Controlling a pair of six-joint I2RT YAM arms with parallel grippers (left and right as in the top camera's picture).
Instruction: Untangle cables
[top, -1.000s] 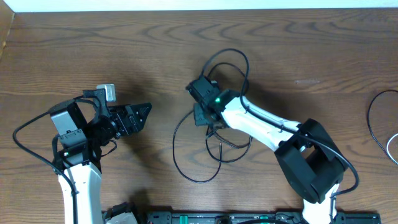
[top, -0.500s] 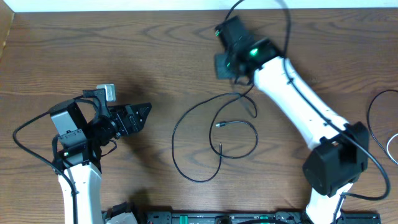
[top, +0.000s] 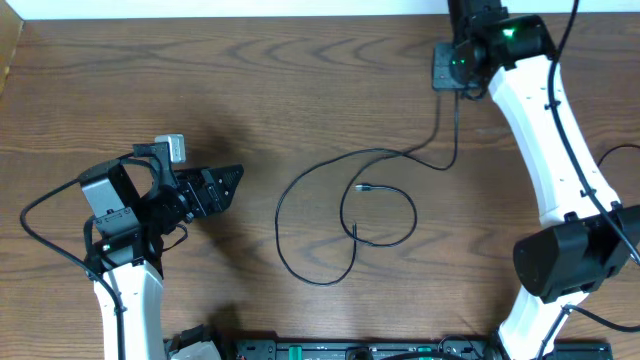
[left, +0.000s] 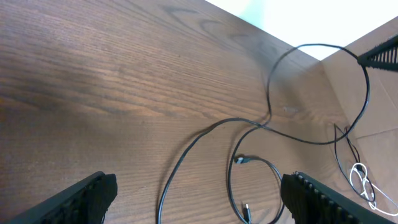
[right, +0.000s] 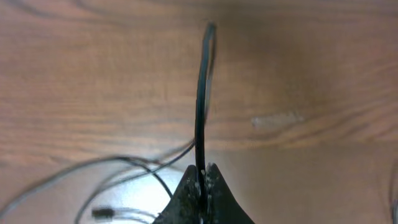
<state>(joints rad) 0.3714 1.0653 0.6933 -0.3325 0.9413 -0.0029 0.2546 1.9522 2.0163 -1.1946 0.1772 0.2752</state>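
Observation:
My right gripper needs to bring the held part of the cable down next and back over the crossing (top: 402, 153) (right: 152, 169) beside the far plug end, because that part is raised beyond the loops.
A thin black cable (top: 318, 172) lies in loose loops at mid-table, with its two small plug ends (top: 362, 188) inside the loops. One strand rises to the far right, where my right gripper (top: 455, 78) is shut on it. In the right wrist view the cable (right: 203, 93) stands straight up out of the closed gripper (right: 202, 177). My left gripper (top: 228, 190) hangs open at the left, well apart from the loops. Its fingers (left: 87, 196) frame the cable (left: 205, 134) in the left wrist view, with nothing between them.
Another black cable loop (top: 600, 190) and a white-grey cable (top: 630, 235) lie at the table's right edge. The right arm (top: 540, 130) stretches along the right side. The white-grey cable (left: 360, 180) also shows at the right of the left wrist view.
The right gripper has travelled from the table's middle to the far right, pulling the cable with it and drawing its tangle out into wider loops. The left arm has stayed still.

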